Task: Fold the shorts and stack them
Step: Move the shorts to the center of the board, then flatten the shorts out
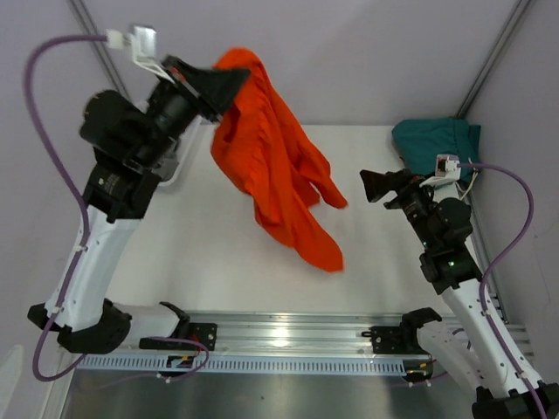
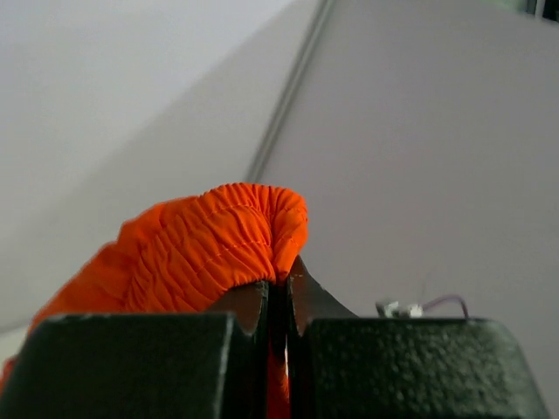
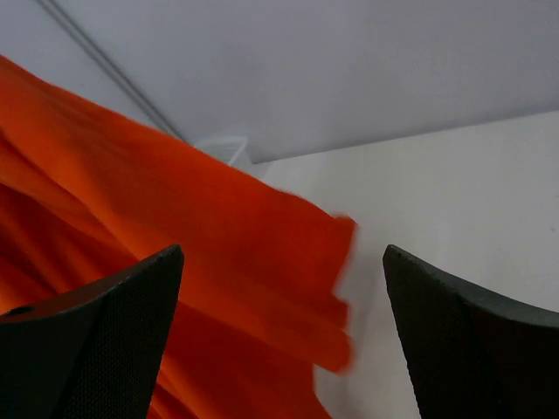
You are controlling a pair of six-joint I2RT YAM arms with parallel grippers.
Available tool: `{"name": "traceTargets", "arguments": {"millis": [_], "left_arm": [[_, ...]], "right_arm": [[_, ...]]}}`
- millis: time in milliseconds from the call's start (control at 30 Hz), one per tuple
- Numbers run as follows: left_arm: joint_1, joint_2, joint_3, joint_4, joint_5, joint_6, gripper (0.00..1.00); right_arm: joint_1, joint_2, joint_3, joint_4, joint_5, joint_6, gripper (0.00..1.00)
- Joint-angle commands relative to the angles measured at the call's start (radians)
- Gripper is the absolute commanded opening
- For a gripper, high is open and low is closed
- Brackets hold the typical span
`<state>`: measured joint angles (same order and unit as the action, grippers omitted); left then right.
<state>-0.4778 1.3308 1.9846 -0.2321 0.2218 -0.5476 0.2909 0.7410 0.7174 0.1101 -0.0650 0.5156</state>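
The robot will next move its left gripper down, tilting the fingers downward, to let go of the waistband on the back part of the white table, which is bare below the raised gripper.
The bright orange shorts hang in the air from my left gripper, which is raised high at the back left and shut on their gathered waistband. The cloth drapes down to the right, its lowest end near the table's middle. My right gripper is open and empty, just right of the hanging cloth's edge; the orange cloth fills the left of its view, between and beyond its fingers. The dark teal-green shorts lie bunched at the back right of the table.
The white table runs under the hanging cloth. A metal rail with the arm bases lines the near edge. Grey walls and frame posts close the back and sides.
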Motion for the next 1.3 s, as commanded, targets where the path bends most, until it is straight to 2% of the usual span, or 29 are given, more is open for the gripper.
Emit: {"name": "traceTargets", "arguments": {"millis": [0,100,200,267,333,367,433,467,500,567,667,833,1000,1067,1100,1133,1200,1233,1267], "left_arm": [[-0.074,-0.027,-0.287,0.025,-0.108,0.025,0.03],[-0.099,-0.051,-0.472,0.048,-0.185,-0.05,0.01],[-0.136,-0.054,-0.546,0.037,-0.291,-0.063,0.0],[-0.146,-0.059,-0.612,0.06,-0.297,-0.068,0.0],[-0.154,-0.067,-0.638,0.057,-0.311,-0.075,0.05],[-0.163,-0.068,-0.647,0.051,-0.32,-0.074,0.06],[-0.17,-0.061,-0.633,-0.016,-0.364,-0.09,0.03],[-0.17,-0.058,-0.621,-0.041,-0.371,-0.1,0.01],[-0.17,-0.055,-0.616,-0.086,-0.384,-0.118,0.0],[-0.17,-0.051,-0.624,-0.113,-0.384,-0.133,0.0],[-0.17,-0.065,-0.654,-0.092,-0.375,-0.155,0.0],[-0.17,-0.105,-0.716,-0.079,-0.391,-0.183,0.0],[-0.17,-0.127,-0.698,-0.116,-0.418,-0.181,0.0],[-0.17,-0.124,-0.685,-0.13,-0.435,-0.169,0.01],[-0.17,-0.124,-0.679,-0.134,-0.44,-0.166,0.01],[-0.17,-0.122,-0.676,-0.139,-0.449,-0.164,0.0],[-0.17,-0.124,-0.676,-0.139,-0.456,-0.153,0.01],[-0.168,-0.124,-0.678,-0.144,-0.463,-0.149,0.02],[-0.166,-0.124,-0.679,-0.147,-0.475,-0.144,0.03]], "right_arm": [[-0.001,0.006,0.036,-0.104,-0.2,-0.032,0.98],[0.017,-0.04,-0.025,-0.055,-0.321,-0.022,0.99],[0.092,-0.096,-0.078,-0.027,-0.363,-0.051,1.0],[0.186,-0.106,-0.096,-0.056,-0.352,-0.087,1.0],[0.266,-0.103,-0.111,-0.075,-0.302,-0.155,1.0],[0.308,-0.098,-0.137,-0.072,-0.224,-0.176,0.99],[0.436,-0.088,-0.168,-0.047,-0.133,-0.239,1.0],[0.479,-0.081,-0.189,-0.017,-0.024,-0.259,0.99],[0.551,-0.065,-0.193,-0.003,0.029,-0.278,0.99],[0.612,0.016,-0.184,0.028,0.162,-0.336,0.99],[0.678,0.177,-0.122,0.059,0.234,-0.355,1.0],[0.695,0.397,-0.035,0.129,0.246,-0.336,0.95],[0.748,0.503,-0.009,0.168,0.261,-0.322,0.96],[0.774,0.521,-0.015,0.201,0.249,-0.302,0.87],[0.775,0.528,-0.015,0.206,0.248,-0.293,0.79],[0.774,0.534,-0.009,0.198,0.269,-0.287,0.49],[0.769,0.541,0.002,0.178,0.306,-0.279,0.26],[0.76,0.534,0.005,0.146,0.332,-0.273,0.0],[0.719,0.522,0.002,0.135,0.33,-0.26,0.0]]}}
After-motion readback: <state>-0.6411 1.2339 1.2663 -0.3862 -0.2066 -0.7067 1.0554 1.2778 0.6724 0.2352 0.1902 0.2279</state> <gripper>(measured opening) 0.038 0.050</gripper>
